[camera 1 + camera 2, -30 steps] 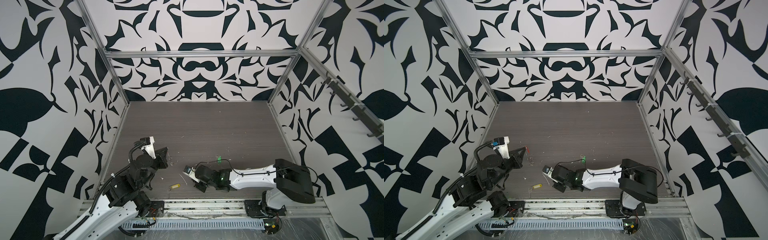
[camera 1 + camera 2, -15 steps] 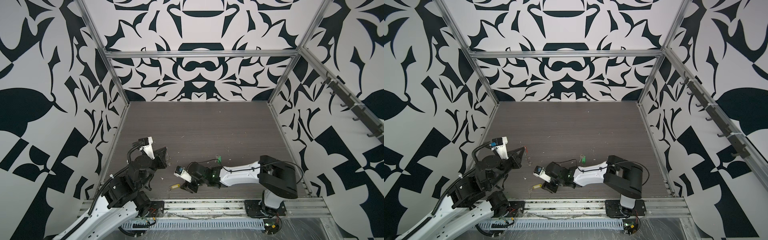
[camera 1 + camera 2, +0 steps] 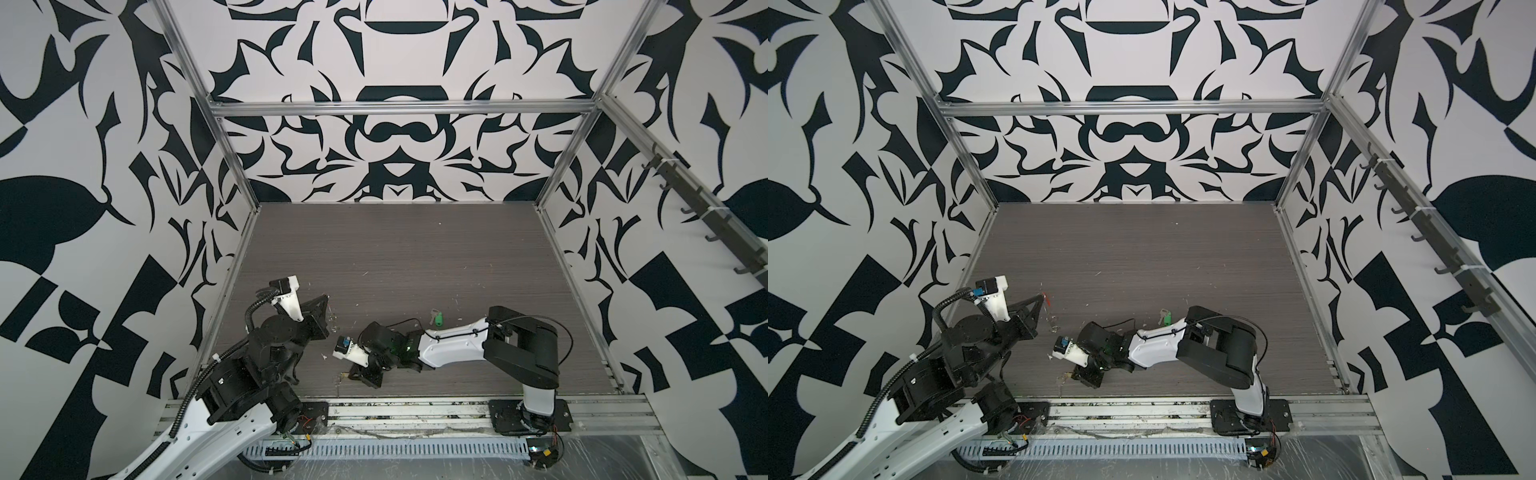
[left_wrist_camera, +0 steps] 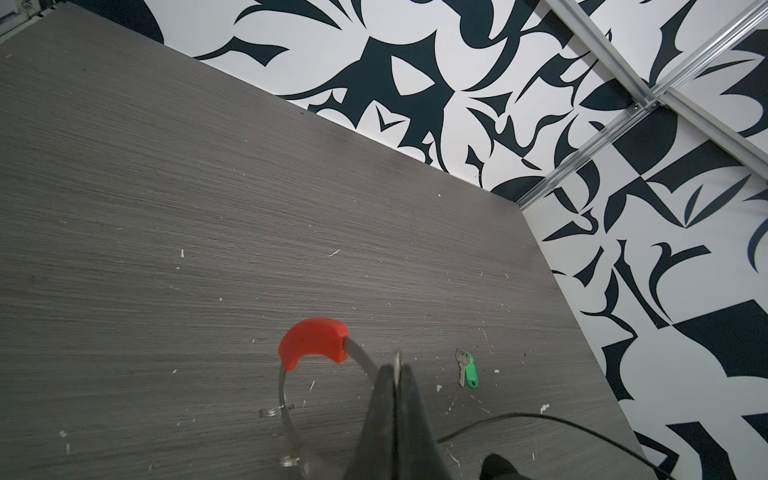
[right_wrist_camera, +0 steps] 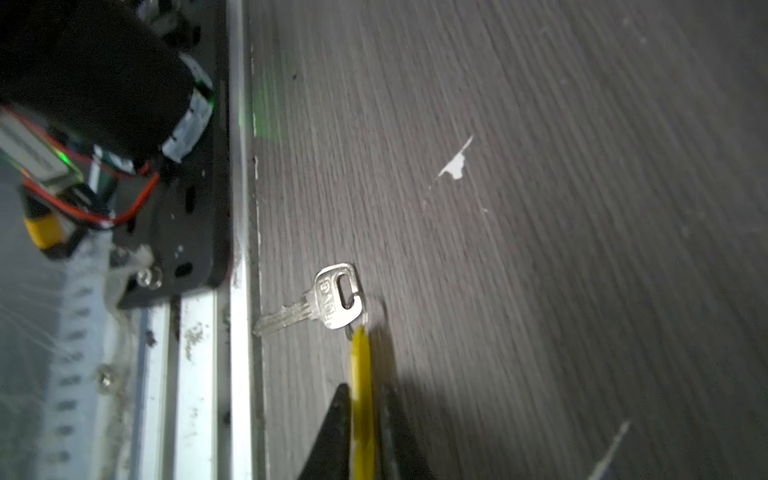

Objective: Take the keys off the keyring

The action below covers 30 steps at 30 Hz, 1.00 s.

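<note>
The tabletop is open below the grey part of the keyring on that side, so I need to move my left gripper down and ease toward the green-tagged key [image 4: 467, 372] to release that part.
In the left wrist view my left gripper [image 4: 397, 368] is shut on the grey band of the keyring [image 4: 286, 390]. Its red sleeve [image 4: 313, 343] arches above the table, and two tiny split rings hang on the hoop. The green-tagged key [image 4: 467, 372] lies loose on the table; both top views show it [image 3: 437, 319] [image 3: 1166, 318] behind the right arm. My right gripper [image 5: 363, 388] is shut on the yellow tag [image 5: 359, 353], edge-on between the jaws. Its silver key [image 5: 332, 299] rests by the table's front edge. In a top view the right gripper [image 3: 353, 375] sits low at the front.
An aluminium rail [image 5: 199, 332] runs along the table's front edge, and the left arm's black base plate [image 5: 183, 208] is bolted to it. A black cable [image 4: 540, 419] crosses the table near the green key. White flecks litter the wood. A hook rail [image 3: 706, 216] lines the right wall.
The right arm swung left and toward the front edge, came down over the yellow-tagged key with open jaws and shut on its tag. The left arm has drifted a little to the left with the keyring.
</note>
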### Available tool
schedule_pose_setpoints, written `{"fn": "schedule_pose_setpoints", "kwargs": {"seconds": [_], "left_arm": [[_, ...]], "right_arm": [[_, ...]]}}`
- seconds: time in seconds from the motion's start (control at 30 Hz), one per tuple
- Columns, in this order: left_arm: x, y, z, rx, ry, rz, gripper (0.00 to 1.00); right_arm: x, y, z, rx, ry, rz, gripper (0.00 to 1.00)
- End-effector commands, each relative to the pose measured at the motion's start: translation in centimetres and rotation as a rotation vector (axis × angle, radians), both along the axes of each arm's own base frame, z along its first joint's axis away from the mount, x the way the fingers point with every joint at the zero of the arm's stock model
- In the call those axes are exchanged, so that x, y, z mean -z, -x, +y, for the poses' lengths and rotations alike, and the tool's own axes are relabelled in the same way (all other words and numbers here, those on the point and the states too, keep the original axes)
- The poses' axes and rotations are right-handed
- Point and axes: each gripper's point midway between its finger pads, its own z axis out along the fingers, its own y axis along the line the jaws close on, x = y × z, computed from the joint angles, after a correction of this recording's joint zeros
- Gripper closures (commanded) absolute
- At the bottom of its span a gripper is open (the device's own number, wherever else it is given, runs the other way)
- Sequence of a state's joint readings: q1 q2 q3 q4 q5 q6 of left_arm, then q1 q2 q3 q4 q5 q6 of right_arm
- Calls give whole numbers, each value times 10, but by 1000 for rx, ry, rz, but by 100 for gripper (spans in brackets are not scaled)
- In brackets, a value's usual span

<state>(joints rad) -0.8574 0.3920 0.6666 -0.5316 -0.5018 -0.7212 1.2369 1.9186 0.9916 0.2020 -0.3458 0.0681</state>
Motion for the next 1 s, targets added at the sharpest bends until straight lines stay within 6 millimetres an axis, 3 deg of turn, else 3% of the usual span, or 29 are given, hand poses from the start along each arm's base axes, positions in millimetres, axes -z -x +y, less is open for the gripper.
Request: {"fn": "schedule_pose_setpoints", "kwargs": {"seconds": [0.0,0.17,0.33,0.57,0.7,0.73,0.83,0.97], "left_arm": [[-7,0,5,-18,8,-9,100],[-8,0,4,-16,9,-11,100],[-6,-2,-2,-2,9,-4,100],[11,-10,-22,38,16,30,100],[20,-13,-42,96,31,52,100],[23,-14,-48,114,39,56,100],[35,-18,-60,138,49,85,100],[51,-21,-76,177,52,126,100]], "right_arm": [[-21,-1,4,8,-56,-7,95],[-36,-19,-10,108,-103,-17,100],[-47,-53,-53,300,-101,-69,100],[-28,-93,-133,638,-10,-99,100],[-19,-105,-157,743,32,-112,100],[-18,-106,-159,750,39,-111,97],[-25,-110,-162,774,23,-133,65],[-60,-121,-178,857,-51,-219,55]]}}
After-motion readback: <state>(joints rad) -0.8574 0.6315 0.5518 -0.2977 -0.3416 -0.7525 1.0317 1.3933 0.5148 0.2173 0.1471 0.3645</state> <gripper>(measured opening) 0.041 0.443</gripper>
